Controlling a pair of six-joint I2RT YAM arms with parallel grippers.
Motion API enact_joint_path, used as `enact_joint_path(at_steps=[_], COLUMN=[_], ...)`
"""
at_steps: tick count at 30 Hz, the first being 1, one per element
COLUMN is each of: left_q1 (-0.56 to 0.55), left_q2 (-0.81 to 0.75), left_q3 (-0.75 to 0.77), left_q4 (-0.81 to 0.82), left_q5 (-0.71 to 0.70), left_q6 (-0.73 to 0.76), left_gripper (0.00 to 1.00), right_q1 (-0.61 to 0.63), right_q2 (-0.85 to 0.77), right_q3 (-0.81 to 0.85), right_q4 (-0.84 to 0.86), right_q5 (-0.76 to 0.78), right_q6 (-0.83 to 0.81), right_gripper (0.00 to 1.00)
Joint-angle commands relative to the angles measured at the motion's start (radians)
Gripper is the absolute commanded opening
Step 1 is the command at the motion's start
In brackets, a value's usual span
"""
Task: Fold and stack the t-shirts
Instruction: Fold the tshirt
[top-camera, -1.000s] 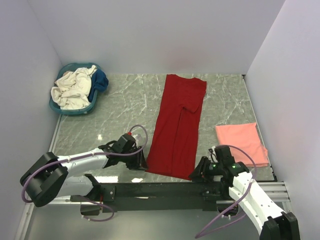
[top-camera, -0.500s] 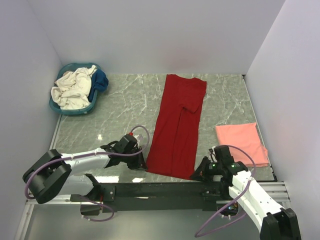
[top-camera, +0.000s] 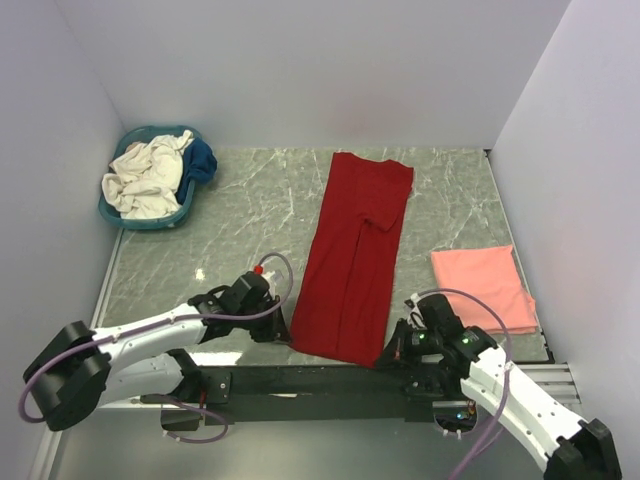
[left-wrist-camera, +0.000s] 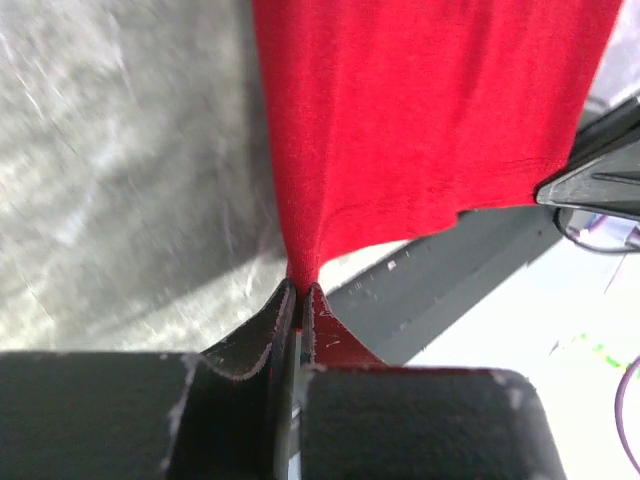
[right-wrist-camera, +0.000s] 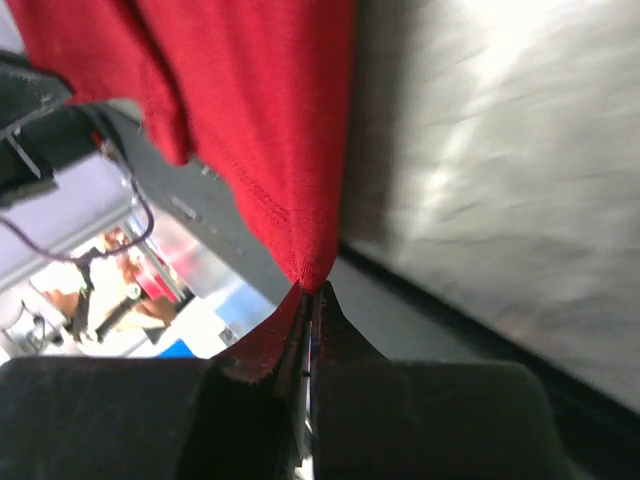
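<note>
My left gripper lifts outward, comes down onto the t-shirt's far part (top-camera: 333, 207) and releases the t-shirt's red corner there next, since it still lies full length.
A deep red t-shirt (top-camera: 355, 255) lies as a long folded strip down the middle of the table, collar end far. My left gripper (top-camera: 284, 334) is shut on its near left corner, the red cloth (left-wrist-camera: 400, 130) pinched between the fingertips (left-wrist-camera: 285, 300). My right gripper (top-camera: 390, 352) is shut on the near right corner, and the red hem (right-wrist-camera: 250, 130) rises from its closed tips. A folded salmon pink t-shirt (top-camera: 483, 288) lies flat at the right. Cream-white (top-camera: 145, 175) and dark blue (top-camera: 203, 160) t-shirts are bundled in the basket.
A teal plastic basket (top-camera: 125, 218) stands at the far left corner by the left wall. The black base rail (top-camera: 320, 382) runs along the near table edge, just below both grippers. White walls close in the left, back and right sides.
Both grippers have closed onto the red t-shirt's near corners. The near hem has lifted slightly and hangs a little slack between them.
</note>
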Motion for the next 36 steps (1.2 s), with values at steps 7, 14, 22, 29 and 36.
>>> enact_joint_path(at_steps=[7, 14, 22, 29, 36], left_q1=[-0.025, -0.001, 0.054, 0.114, 0.177], left_q2=[-0.059, 0.12, 0.407, 0.58, 0.72], left_q3=[0.098, 0.318, 0.536, 0.695, 0.855], left_q4=[-0.095, -0.044, 0.078, 0.109, 0.103], left_q5=[-0.082, -0.121, -0.136, -0.167, -0.18], left_q6=[0.015, 0.047, -0.01, -0.04, -0.031], left_gripper=[0.01, 0.01, 0.01, 0.01, 0.01], right_q1=[0.12, 0.12, 0.057, -0.116, -0.239], right_q2=[-0.028, 0.152, 0.337, 0.48, 0.638], right_q3=[0.192, 0.379, 0.558, 0.607, 0.65], right_q4=[-0.008, 0.05, 0.139, 0.26, 0.337], right_q5=[0.169, 0.411, 0.641, 0.59, 0.55], right_q6=[0.066, -0.034, -0.106, -0.192, -0.239], right_gripper=[0.0, 0.0, 0.0, 0.0, 0.0])
